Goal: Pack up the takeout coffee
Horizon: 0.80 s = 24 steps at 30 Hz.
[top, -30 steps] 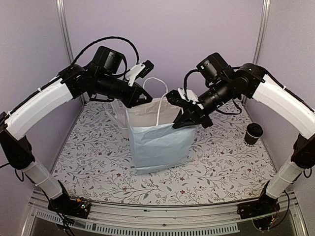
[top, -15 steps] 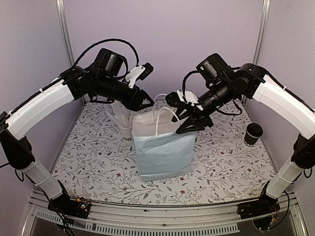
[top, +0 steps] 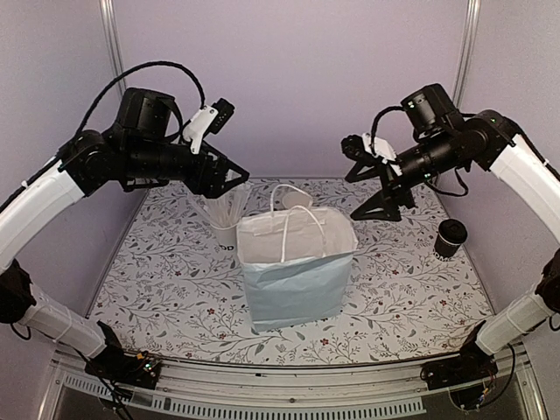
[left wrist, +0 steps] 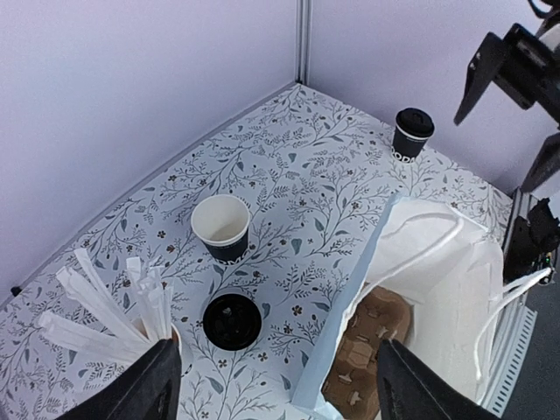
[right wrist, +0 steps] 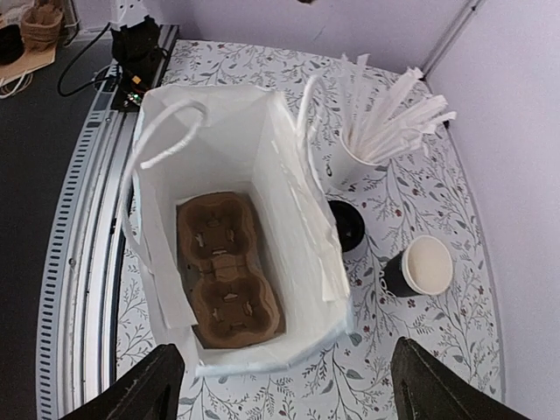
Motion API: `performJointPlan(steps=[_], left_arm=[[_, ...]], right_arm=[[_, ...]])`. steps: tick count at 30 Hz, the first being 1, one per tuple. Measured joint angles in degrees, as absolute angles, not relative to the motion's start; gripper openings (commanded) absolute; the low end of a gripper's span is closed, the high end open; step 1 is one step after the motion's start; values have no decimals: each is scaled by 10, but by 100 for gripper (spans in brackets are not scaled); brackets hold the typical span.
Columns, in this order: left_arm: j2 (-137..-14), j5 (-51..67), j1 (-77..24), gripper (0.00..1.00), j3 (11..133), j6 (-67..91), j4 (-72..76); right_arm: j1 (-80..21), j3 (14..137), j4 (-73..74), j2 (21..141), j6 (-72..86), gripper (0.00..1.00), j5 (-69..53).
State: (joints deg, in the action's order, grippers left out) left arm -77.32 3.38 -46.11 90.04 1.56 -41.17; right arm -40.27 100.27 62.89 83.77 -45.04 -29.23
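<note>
The right gripper swings to the right in the top view and down around the black cup's top (top: pixel 451 232) next, since the cup's lid is already on.
The pale blue bag (top: pixel 297 271) stands upright mid-table, mouth open, with a brown cardboard cup carrier (right wrist: pixel 229 273) lying on its bottom. One takeout coffee, a black cup with a lid on (top: pixel 451 238), stands at the right side (left wrist: pixel 412 133). The other, an uncovered black cup with a cream inside (left wrist: pixel 221 227), stands just behind the bag (right wrist: pixel 421 267). My left gripper (top: pixel 231 178) hangs open above and left of the bag, holding nothing (left wrist: pixel 280 394). My right gripper (top: pixel 360 180) hangs open above and right of it, also holding nothing (right wrist: pixel 289 389).
A white cup of white straws (top: pixel 226 217) stands left of the bag (right wrist: pixel 385 122). A flat black round lid (left wrist: pixel 232 321) lies on the floral mat between the straws and the bag (right wrist: pixel 347 225). Lilac walls close in the back and both sides.
Both grippers have opened, let go of the bag's upper edges and drawn back outward and upward. The bag has settled and now stands by itself with its mouth wide.
</note>
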Motion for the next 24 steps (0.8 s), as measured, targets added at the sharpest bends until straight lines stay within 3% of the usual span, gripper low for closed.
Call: performJointPlan(steps=[6, 13, 24], left_arm=[[-714, -23, -456, 80, 792, 15, -340], [-668, -124, -430, 83, 652, 4, -211], [-577, -141, -373, 83, 538, -6, -73]], right_arm=[[-251, 911, 619, 757, -450, 84, -304], [-39, 808, 603, 786, -434, 83, -274], [69, 781, 580, 841, -396, 85, -102]])
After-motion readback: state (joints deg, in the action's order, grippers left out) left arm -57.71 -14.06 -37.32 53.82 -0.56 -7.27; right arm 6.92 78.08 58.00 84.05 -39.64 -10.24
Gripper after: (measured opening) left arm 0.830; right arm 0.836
